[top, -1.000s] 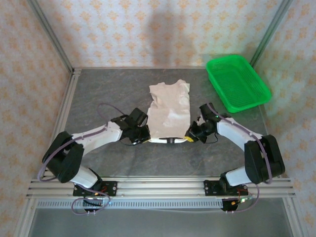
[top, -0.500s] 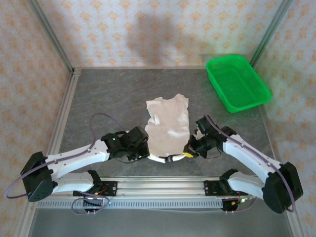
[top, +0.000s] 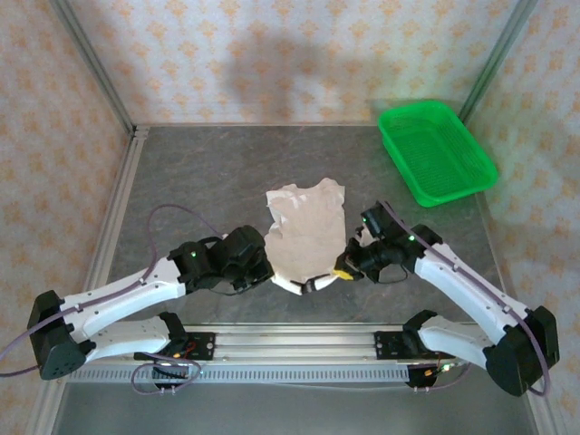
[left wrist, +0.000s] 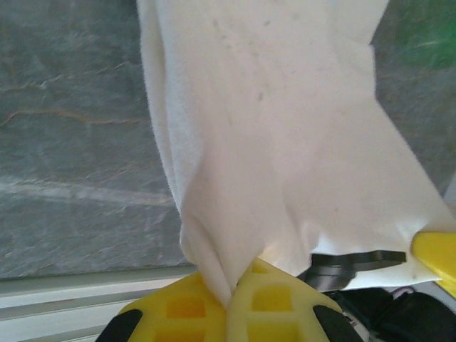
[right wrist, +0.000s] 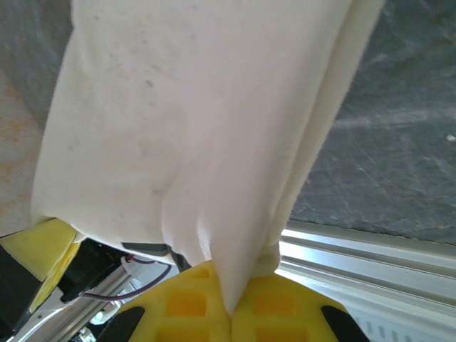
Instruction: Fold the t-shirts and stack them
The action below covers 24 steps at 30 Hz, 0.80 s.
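My left gripper carries the pinched corner outward over the shirt's far end [top: 285, 194] next, lowers and releases, since it trails on the tabletop outward of and below my gripper.
An off-white t-shirt [top: 306, 234] hangs stretched between both grippers near the table's front edge, its far end trailing on the grey surface. My left gripper [top: 269, 275] is shut on the shirt's left near corner; the cloth [left wrist: 278, 142] is pinched between the yellow pads [left wrist: 182, 313]. On the other side my right gripper [top: 343, 272] is shut on the right near corner, and the fabric [right wrist: 185, 121] runs down into its yellow pads [right wrist: 285, 306]. A black printed mark shows on the cloth at its near edge.
A green plastic basket [top: 438, 150] sits at the back right of the grey table [top: 190, 172]. Aluminium rails [top: 299, 344] run along the near edge under the held cloth. Patterned walls enclose the back and sides.
Both grippers have pulled the shirt's near edge toward the front rail and lifted it; the cloth's far end slid nearer. The arms have moved higher and toward the front.
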### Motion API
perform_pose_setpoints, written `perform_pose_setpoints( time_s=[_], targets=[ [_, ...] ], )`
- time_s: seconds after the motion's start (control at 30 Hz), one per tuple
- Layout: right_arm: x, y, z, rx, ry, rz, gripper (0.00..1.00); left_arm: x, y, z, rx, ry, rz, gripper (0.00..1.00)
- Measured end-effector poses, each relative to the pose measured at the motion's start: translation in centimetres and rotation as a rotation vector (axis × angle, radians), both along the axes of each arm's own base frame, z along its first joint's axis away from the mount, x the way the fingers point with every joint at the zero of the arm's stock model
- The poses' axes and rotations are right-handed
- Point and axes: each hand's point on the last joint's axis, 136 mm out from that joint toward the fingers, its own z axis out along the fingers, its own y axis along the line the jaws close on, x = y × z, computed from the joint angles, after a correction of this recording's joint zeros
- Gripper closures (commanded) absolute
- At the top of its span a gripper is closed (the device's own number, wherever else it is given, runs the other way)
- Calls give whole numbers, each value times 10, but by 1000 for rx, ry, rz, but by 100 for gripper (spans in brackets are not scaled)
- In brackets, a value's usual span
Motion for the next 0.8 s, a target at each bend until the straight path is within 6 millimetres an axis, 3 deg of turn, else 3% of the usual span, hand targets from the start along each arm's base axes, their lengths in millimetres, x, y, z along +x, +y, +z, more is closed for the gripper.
perform_pose_setpoints(
  time_s=[0.2, 0.43, 0.8],
  targets=[
    [38, 11, 32, 1, -58, 11, 100, 35, 10, 26, -30, -57, 75, 100],
    [80, 7, 51, -17, -92, -1, 100, 81, 7, 59, -46, -109, 82, 100],
    [149, -9, 53, -33, -100, -25, 100, 142, 7, 59, -25, -99, 72, 100]
  ],
)
